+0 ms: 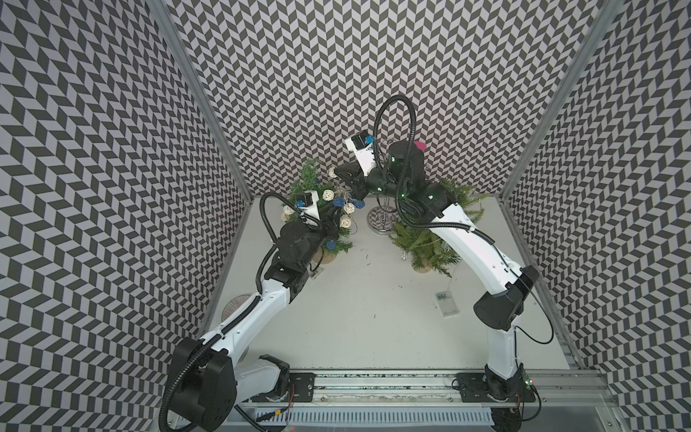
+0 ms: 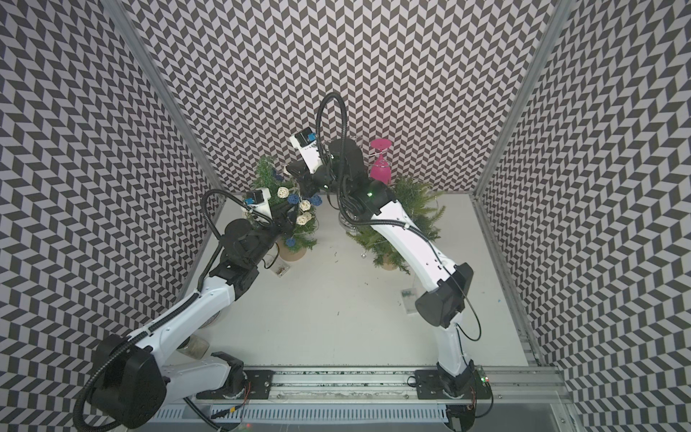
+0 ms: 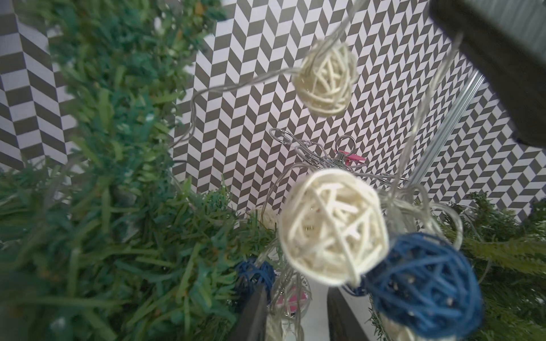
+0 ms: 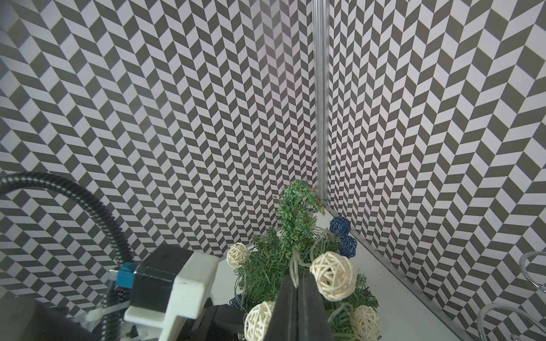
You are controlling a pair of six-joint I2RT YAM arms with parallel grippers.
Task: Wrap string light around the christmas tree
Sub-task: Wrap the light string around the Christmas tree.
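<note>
The clear wire should be released by my right gripper, which needs to lower its fingers slightly toward the tree's upper branches first.
The christmas tree (image 1: pixel 312 179) (image 2: pixel 266 174) is a small green one on a wooden base at the back left. The string light (image 1: pixel 349 208) (image 2: pixel 304 205) is thin wire with white and blue wicker balls, draped over the tree's right side. My right gripper (image 1: pixel 337 172) (image 4: pixel 297 282) hovers above the tree (image 4: pixel 295 212), shut on the wire beside a white ball (image 4: pixel 332 276). My left gripper (image 1: pixel 332 221) (image 3: pixel 298 313) is low against the tree (image 3: pixel 103 177), jaws apart, wire strands hanging between them. A white ball (image 3: pixel 334 227) and a blue ball (image 3: pixel 425 283) dangle just ahead.
A second green tree (image 1: pixel 426 243) stands at the back right under my right arm. A chrome glass rack (image 1: pixel 381 220) with a pink glass (image 2: pixel 380 164) sits between the trees. A clear battery box (image 1: pixel 447 303) lies at right; a smaller one (image 1: pixel 314 275) lies beside the left tree's base.
</note>
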